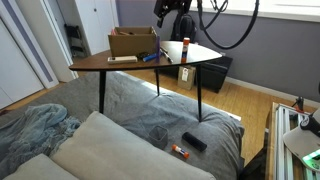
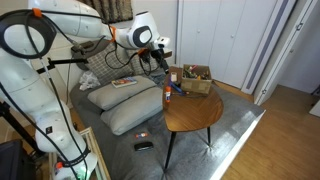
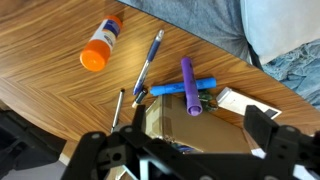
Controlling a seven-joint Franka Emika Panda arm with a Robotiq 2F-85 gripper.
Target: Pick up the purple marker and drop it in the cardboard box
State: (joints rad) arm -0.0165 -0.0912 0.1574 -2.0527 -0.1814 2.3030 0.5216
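Note:
I next need to lower my open gripper onto the box-side end of the purple marker, because that end is below my gripper, in line between its spread fingers.
In the wrist view the purple marker [image 3: 188,85] stands upright on the wooden table [image 3: 60,90], in front of a blue marker [image 3: 170,90] and the cardboard box [image 3: 200,135]. My gripper [image 3: 178,137] is open and empty, hovering above the box and markers with one finger on either side. In both exterior views the gripper [image 1: 165,15] [image 2: 158,55] hangs above the table beside the box [image 1: 133,42] [image 2: 195,77]. The purple marker stands upright beside the box there.
An orange-capped glue bottle [image 3: 100,48], a blue pen [image 3: 150,60] and a black pen [image 3: 118,108] lie on the table. The red-capped bottle stands upright [image 1: 185,50]. A tan labelled package [image 1: 184,75] sits below. Cushions [image 2: 125,105] and a remote [image 1: 193,142] are nearby.

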